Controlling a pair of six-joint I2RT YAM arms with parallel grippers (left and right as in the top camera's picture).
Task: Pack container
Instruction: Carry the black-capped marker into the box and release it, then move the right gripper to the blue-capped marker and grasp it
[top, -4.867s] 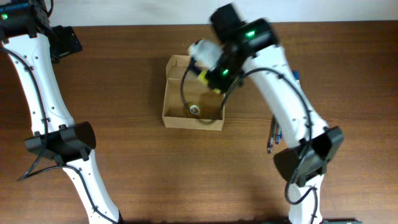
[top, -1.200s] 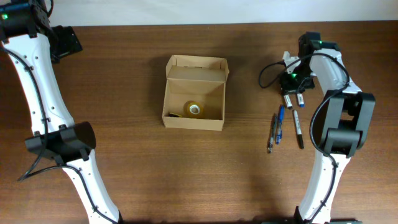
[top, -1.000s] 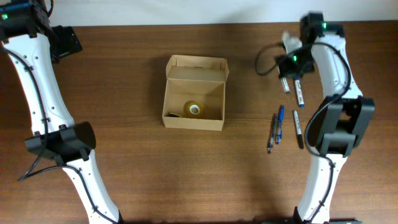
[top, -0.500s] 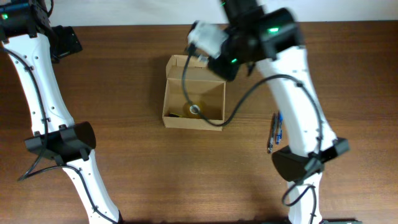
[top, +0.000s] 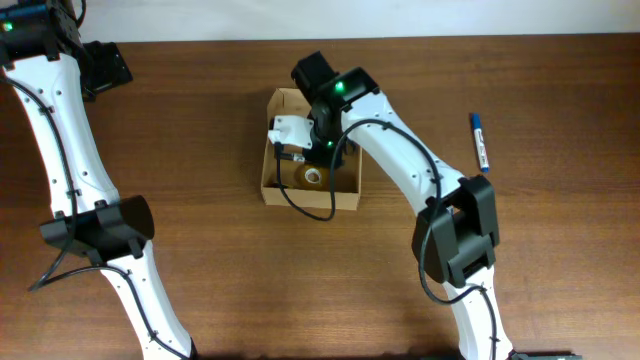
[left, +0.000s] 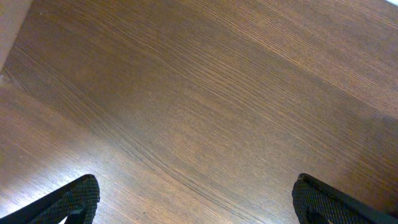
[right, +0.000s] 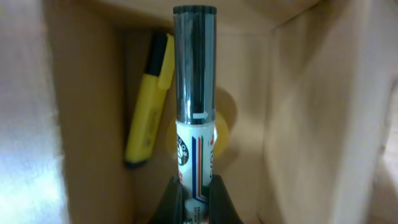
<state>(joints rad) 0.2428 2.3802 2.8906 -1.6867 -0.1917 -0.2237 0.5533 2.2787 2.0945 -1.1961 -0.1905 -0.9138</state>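
Note:
The marker is still raised, so my right gripper next needs to move down and back toward the yellowish tape roll (top: 313, 177) (right: 225, 127), which is below and back of it, and release the marker inside.
The tan cardboard container (top: 308, 197) stands open at the table's middle, lid flap up at the back. My right gripper (top: 312, 152) reaches into it, shut on a marker (right: 194, 93) with a black cap and a white printed body. In the right wrist view the gripper (right: 194, 194) holds the marker over the container's inside (right: 311, 93), above a yellow highlighter (right: 148, 106) and a yellowish tape roll (right: 225, 127). The tape roll (top: 313, 177) also shows from overhead. My left gripper (top: 103, 66) is open and empty at the far left back, over bare wood (left: 196, 200).
A blue marker (top: 480, 141) lies on the table at the right. The right arm (top: 400, 150) stretches from the front right across to the container. The left arm (top: 60, 150) runs along the table's left edge.
My right gripper has come down from above the container's back edge into the container with the marker. The pens seen earlier at the right no longer show; one blue marker lies there.

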